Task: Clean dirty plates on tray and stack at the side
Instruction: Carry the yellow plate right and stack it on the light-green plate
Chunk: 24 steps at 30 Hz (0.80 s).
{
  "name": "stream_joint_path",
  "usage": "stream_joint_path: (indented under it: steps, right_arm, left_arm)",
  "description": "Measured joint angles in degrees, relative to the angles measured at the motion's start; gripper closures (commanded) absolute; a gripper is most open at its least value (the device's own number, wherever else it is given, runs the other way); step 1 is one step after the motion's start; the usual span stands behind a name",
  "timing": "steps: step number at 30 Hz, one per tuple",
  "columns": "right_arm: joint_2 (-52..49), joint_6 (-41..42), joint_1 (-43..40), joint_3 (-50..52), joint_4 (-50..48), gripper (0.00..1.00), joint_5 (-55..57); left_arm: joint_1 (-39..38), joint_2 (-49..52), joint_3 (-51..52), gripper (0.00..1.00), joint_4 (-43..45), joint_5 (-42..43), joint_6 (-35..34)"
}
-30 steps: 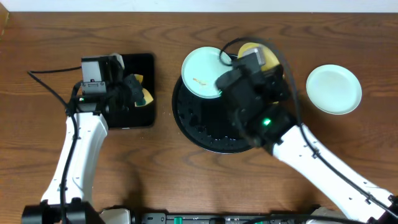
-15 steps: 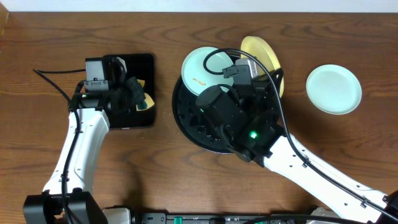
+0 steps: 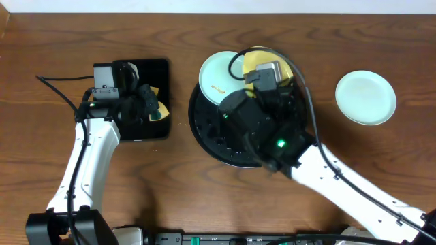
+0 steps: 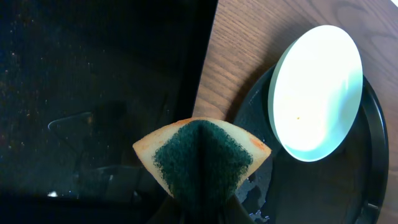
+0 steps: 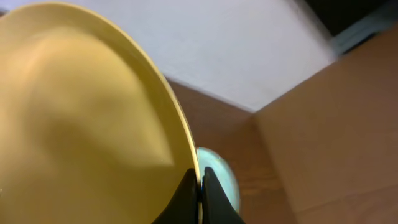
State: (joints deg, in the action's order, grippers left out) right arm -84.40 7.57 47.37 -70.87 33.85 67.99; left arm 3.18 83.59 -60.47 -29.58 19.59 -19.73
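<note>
The yellow plate goes with my right gripper to a mint-blue plate (image 5: 217, 176) off the tray next, turns flat and comes down on top.
My right gripper (image 5: 200, 186) is shut on the rim of the pale yellow plate (image 5: 81, 124) and holds it tilted on edge. In the overhead view the yellow plate (image 3: 257, 57) is above the far side of the round black tray (image 3: 208, 129), partly hidden by my right wrist. A mint-blue plate (image 3: 219, 78) with brown specks lies on the tray's far left, and also shows in the left wrist view (image 4: 314, 93). Another mint-blue plate (image 3: 366, 97) lies on the table to the right. My left gripper (image 3: 151, 102) is shut on the green-yellow sponge (image 4: 202, 158).
A smaller rectangular black tray (image 3: 146, 68) lies under my left gripper, left of the round tray. Its dark surface (image 4: 93, 93) fills the left of the left wrist view. The round tray's rim (image 4: 376, 130) shows at that view's right. Brown wooden table all around.
My right gripper has turned and carried the yellow plate a little left, back over the tray's far side. The left arm and sponge have hardly moved.
</note>
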Motion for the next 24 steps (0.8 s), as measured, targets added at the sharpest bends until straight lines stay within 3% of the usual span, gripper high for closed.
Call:
stream_joint_path:
  steps: [3,13,17,20,24]
  right_arm:
    - [0.0,0.5,-6.9,0.0,0.8,0.99,-9.9]
    - [-0.7,5.3,-52.0,0.0,-0.3,0.99,-51.6]
    - [-2.5,5.9,-66.8,0.0,-2.1,0.99,-61.5]
    - [-6.7,6.1,-75.2,0.0,-3.5,0.99,-67.7]
    - [-13.2,6.1,-80.0,0.0,-6.3,0.99,-74.5]
  left_arm:
    - [0.0,0.0,0.0,0.92,0.0,0.0,0.0]
    - [0.0,0.0,0.0,0.92,0.0,0.0,0.0]
    - [0.0,0.0,0.0,0.92,0.0,0.0,0.0]
    - [0.0,0.0,0.0,0.92,0.0,0.0,0.0]
    - [0.0,0.0,0.0,0.92,0.0,0.0,0.0]
